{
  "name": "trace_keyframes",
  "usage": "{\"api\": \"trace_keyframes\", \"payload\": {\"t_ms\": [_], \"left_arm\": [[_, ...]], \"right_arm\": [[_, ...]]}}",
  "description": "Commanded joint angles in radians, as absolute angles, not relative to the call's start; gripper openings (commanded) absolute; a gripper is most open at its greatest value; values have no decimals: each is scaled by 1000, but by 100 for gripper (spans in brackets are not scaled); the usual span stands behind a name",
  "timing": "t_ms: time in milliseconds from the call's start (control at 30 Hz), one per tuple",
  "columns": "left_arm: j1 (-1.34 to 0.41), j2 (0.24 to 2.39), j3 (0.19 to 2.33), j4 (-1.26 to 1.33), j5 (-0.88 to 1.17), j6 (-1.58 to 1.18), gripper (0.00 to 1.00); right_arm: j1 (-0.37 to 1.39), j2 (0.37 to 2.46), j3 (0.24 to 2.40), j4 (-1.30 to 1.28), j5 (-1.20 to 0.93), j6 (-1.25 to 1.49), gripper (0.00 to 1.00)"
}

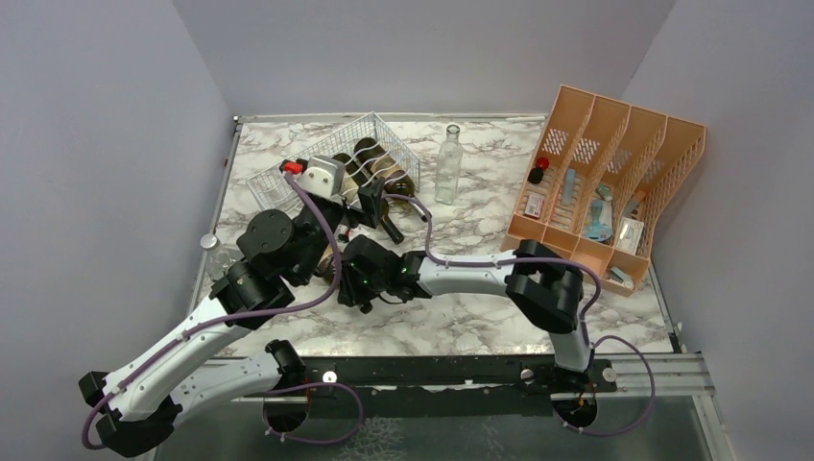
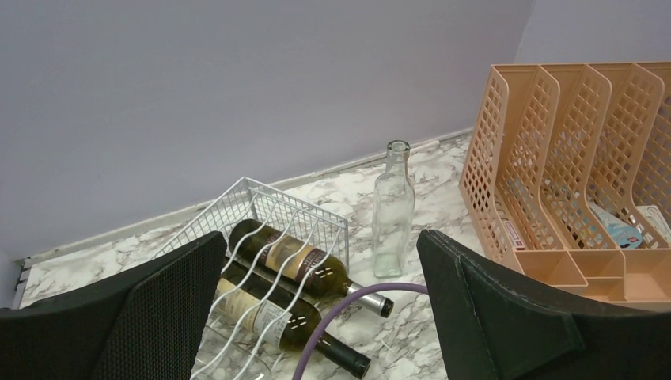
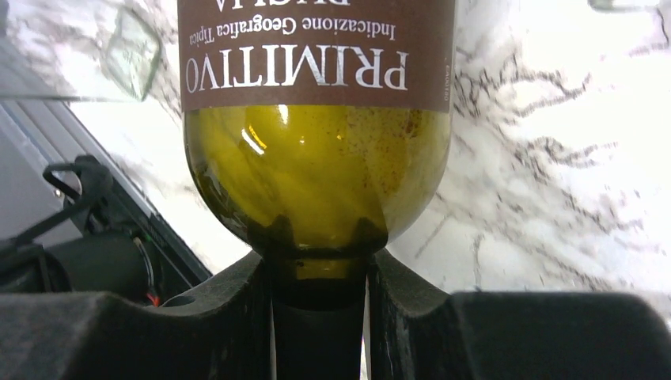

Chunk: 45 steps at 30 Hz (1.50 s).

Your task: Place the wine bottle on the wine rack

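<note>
My right gripper next slides the bottle outward and to the left in the top view into the rack's end slot [image 1: 278,195], which stands empty, then releases the bottle's neck.
The silvery-white wire wine rack [image 1: 370,134] stands at the back left of the marble table, and two dark bottles [image 1: 379,178] lie in it with their necks pointing forward. In the left wrist view the rack [image 2: 269,202] holds both bottles [image 2: 297,261]. My right gripper [image 1: 350,277] is shut on the neck of an olive-green wine bottle [image 3: 316,174] with a brown "PRIMITIVO" label. That bottle lies low over the table and is mostly hidden under my left arm in the top view. My left gripper [image 1: 360,209] is open and empty, just in front of the rack.
A clear empty glass bottle [image 1: 448,165] stands right of the rack. The orange slotted file organizer [image 1: 605,182] fills the right side. A clear glass jar [image 1: 213,252] sits at the left table edge. A purple cable [image 2: 340,317] loops in front of the left gripper.
</note>
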<state>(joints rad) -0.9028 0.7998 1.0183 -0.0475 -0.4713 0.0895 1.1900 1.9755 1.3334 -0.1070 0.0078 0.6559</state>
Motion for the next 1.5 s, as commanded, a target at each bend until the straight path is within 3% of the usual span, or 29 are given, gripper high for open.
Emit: {"api": "trace_keyframes", "payload": {"t_ms": [0, 500, 833, 1133, 1467], "left_arm": [[-903, 775, 1020, -39, -461, 78, 99], [-902, 766, 1017, -44, -489, 90, 99], [-903, 776, 1017, -46, -493, 95, 99], [-903, 783, 1017, -46, -494, 98, 99], [-902, 790, 1019, -51, -500, 101, 99]], "right_arm": [[1188, 2015, 1465, 16, 77, 626, 1], [1161, 2240, 1768, -56, 103, 591, 14], [1145, 2302, 1833, -55, 97, 582, 35], [1132, 2345, 1881, -64, 87, 571, 39], [1132, 2341, 1878, -59, 93, 559, 66]]}}
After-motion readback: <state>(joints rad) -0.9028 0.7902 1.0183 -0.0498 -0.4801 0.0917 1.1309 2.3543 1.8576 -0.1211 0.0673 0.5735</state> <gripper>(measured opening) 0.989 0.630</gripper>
